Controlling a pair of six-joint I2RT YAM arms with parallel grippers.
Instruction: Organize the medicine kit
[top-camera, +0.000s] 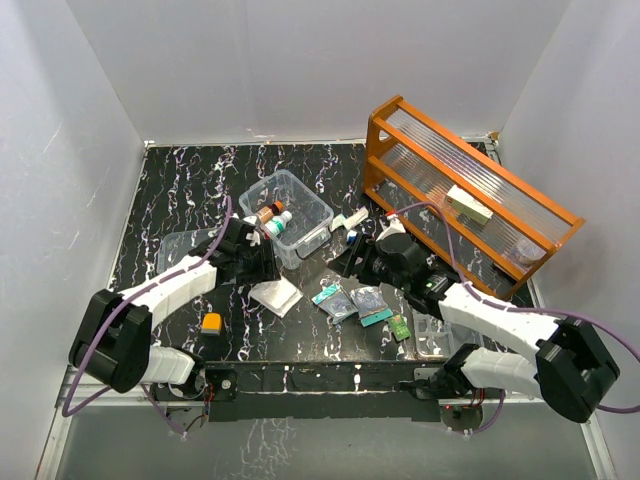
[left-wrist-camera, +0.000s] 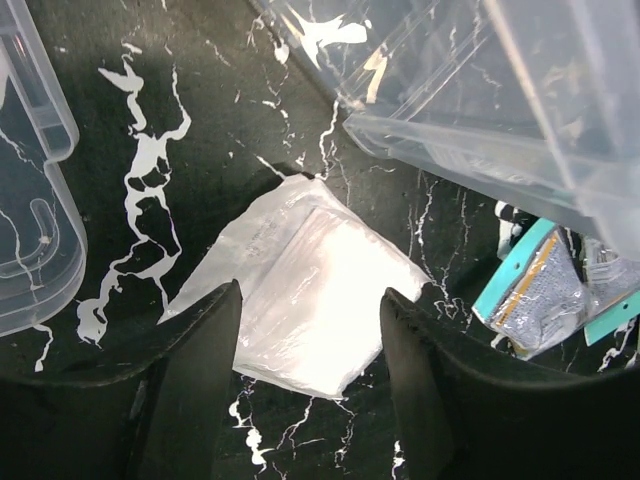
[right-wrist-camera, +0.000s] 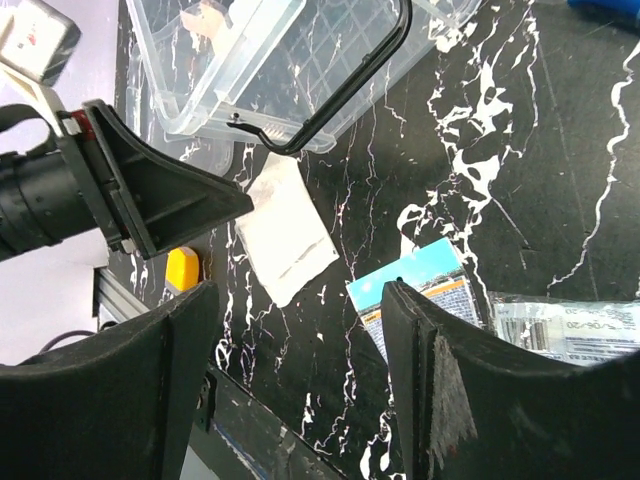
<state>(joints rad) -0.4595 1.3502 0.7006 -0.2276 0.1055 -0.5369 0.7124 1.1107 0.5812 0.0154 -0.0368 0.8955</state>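
My left gripper will move down next, and slightly toward the orange block, to the white pouch's corner there, because the white pouch lies below my fingers.
The medicine kit's clear box stands mid-table with small bottles inside; its clear lid lies flat to the left. In the right wrist view the box shows a black wire handle. A clear compartment tray rests near the front right. My left gripper is open, its fingers standing either side of a white pouch that lies on the table; left gripper holds nothing. My right gripper hangs open over bare table beside a teal packet.
An orange wooden rack stands at the back right. Teal and clear packets and a green one lie between the arms. A small orange block sits front left. White tubes lie right of the box.
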